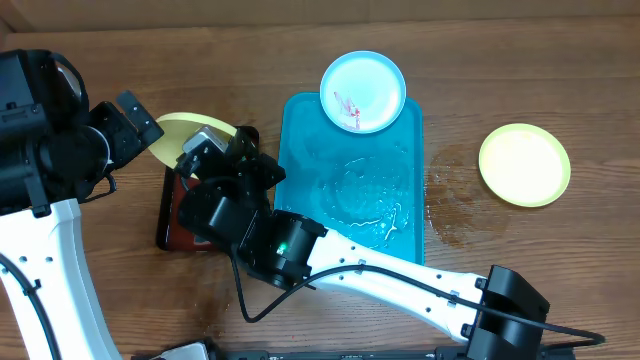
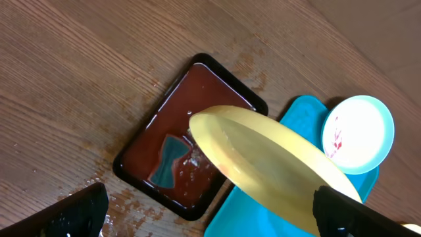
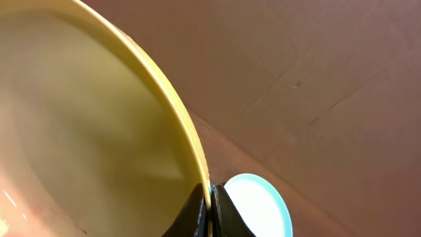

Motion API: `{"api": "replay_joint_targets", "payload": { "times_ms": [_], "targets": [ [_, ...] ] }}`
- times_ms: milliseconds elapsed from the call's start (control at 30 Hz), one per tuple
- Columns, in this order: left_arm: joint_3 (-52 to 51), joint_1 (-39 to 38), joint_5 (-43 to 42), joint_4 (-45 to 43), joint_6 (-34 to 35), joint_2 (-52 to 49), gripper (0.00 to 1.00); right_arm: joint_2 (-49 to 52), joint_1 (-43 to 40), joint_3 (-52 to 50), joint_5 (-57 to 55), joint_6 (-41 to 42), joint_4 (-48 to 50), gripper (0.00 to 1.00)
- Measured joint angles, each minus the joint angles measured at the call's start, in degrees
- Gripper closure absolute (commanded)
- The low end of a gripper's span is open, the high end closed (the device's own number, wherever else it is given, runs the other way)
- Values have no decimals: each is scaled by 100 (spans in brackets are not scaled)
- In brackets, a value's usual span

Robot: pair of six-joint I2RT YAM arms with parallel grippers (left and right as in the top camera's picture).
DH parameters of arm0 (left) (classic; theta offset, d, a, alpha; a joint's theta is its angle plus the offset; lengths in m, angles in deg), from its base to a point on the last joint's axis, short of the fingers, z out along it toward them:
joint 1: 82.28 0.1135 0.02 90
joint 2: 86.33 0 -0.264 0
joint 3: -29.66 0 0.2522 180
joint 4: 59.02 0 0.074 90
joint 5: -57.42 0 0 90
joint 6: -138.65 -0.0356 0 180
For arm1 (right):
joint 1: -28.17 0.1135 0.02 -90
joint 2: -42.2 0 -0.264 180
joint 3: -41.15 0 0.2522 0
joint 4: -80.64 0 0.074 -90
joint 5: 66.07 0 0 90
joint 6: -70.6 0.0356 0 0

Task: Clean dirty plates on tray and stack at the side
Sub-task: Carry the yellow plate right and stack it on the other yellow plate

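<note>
My right gripper will next take the yellow plate across the turquoise tray, level it and set it down on the yellow-green plate, which is at the side for stacking.
A yellow plate is held tilted on edge above the dark red tray. My right gripper is shut on its rim; the right wrist view shows both fingers pinching the rim of the plate. My left gripper is open beside the plate's left edge; in the left wrist view its fingers spread wide either side of the plate. An aqua-white plate with red smears sits at the far end of the turquoise tray. A yellow-green plate lies on the table at the right.
The dark red, black-rimmed tray holds reddish liquid and lies left of the turquoise tray. The turquoise tray's floor is wet. Damp patches mark the wood to its right. My right arm crosses the front of the table.
</note>
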Motion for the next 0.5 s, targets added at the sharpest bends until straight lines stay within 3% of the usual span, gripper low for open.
{"api": "replay_joint_targets", "payload": {
  "times_ms": [133,267,500],
  "targets": [
    [0,0,0,0,0,0,0,0,-70,0,9,243,-90,96],
    [0,0,-2,0,0,0,0,2,-490,37,656,1285,-997,96],
    [0,0,-83,-151,0,0,0,20,-2603,42,4719,2785,-1731,96]
  ]
}}
